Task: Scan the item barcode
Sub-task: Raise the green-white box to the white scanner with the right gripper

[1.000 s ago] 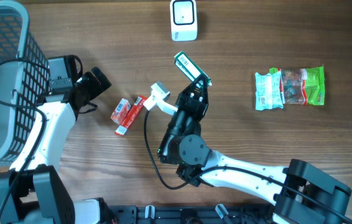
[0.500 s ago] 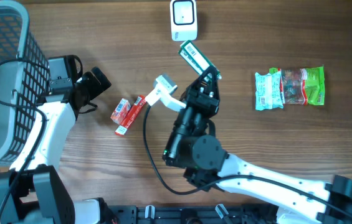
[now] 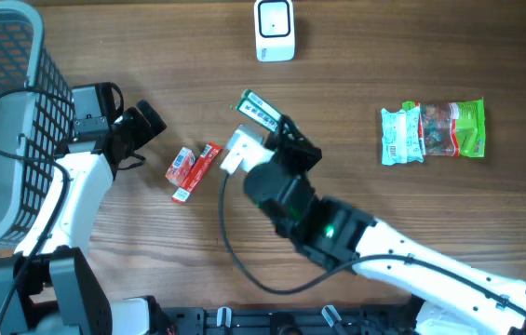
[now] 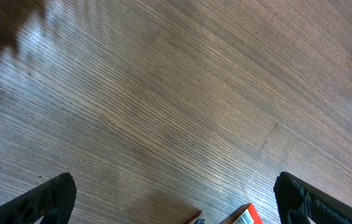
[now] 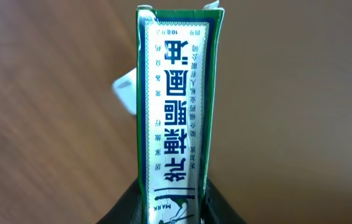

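The box goes outward over the scanner (image 3: 274,30) next in my right gripper, since the scanner still lies outward. It then comes down onto the snack bag's near edge (image 3: 427,147) for release.
My right gripper (image 3: 284,138) is shut on a slim green-and-white box (image 3: 260,111) and holds it off the table, tilted, below and slightly left of the white barcode scanner (image 3: 274,30) at the far edge. In the right wrist view the box (image 5: 177,106) stands straight up out of the gripper (image 5: 177,208), its printed narrow side toward the camera. A blurred white shape (image 5: 124,93) shows behind its left edge. My left gripper (image 3: 147,125) is open over bare wood, left of two red-and-white boxes (image 3: 193,170). One red corner (image 4: 247,216) shows between its fingers (image 4: 45,199).
A grey mesh basket (image 3: 2,121) fills the left side. A green-and-red snack bag (image 3: 433,130) and a pale blue packet lie at the right. The right arm stretches from the bottom right across the table's middle.
The right arm has swung the box away from just under the scanner, down and to the left, and turned its own body round. The left arm has not moved.
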Motion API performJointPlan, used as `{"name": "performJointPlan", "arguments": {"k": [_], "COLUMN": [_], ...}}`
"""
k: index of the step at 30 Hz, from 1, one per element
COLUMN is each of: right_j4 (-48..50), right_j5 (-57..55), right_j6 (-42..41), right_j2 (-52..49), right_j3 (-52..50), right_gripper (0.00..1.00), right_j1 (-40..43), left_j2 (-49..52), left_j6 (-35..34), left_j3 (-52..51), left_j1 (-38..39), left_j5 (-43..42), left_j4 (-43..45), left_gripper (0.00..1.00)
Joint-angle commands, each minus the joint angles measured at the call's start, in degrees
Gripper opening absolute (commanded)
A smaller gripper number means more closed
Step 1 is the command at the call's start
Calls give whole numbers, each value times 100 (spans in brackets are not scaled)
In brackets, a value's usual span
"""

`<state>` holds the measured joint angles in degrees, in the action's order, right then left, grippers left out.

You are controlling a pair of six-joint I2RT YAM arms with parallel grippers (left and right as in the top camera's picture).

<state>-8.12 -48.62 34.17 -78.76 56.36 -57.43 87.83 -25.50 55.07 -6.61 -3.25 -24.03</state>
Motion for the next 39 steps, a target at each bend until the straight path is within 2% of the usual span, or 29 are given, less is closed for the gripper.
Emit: {"name": "performJointPlan", "arguments": {"k": [1,3,5,10,13,17,20,23,27,31,35,39], "right_j4": [-625,-1032,-1447,-2393,-3209,-4435,-4651,-4258,-3305,-1657,-94,879], "right_j5": [1580,2306,3123,4736,5604,6435,7200,8303,9208,10356,10695,10697], "right_j6": [-1043,-1130,-1182,-1217,-1209,-1217,-1602,-1915,-2846,-4269,-5547,-6511], "right_j2": [98,98,85,-256,-925,-2430,-3265,-3851,-4586,-5488,-6269,-6822], "right_j3": [315,551,925,2072,3228,5366,6273,6430,6428,6428,6426,6419], "right_gripper": [22,21,17,19,18,18,18,19,19,18,18,18], "right_j1": [487,879,1368,2210,2577,2765,2931,3265,3899,4494,4638,4636], "left_j2": [-83,-83,-83,-83,-83,-83,-83,-83,-83,-83,-83,-83], "left_j6": [111,109,111,111,111,111,109,111,109,109,111,111], "left_j3": [11,11,11,11,11,11,11,11,11,11,11,11], "left_j1": [-26,-26,-26,-26,-26,-26,-26,-26,-26,-26,-26,-26], "left_j5": [33,33,33,33,33,33,33,33,33,33,33,33], "left_j4": [15,15,15,15,15,15,15,15,15,15,15,15], "left_gripper": [100,100,100,100,100,100,100,100,100,100,100,100]}}
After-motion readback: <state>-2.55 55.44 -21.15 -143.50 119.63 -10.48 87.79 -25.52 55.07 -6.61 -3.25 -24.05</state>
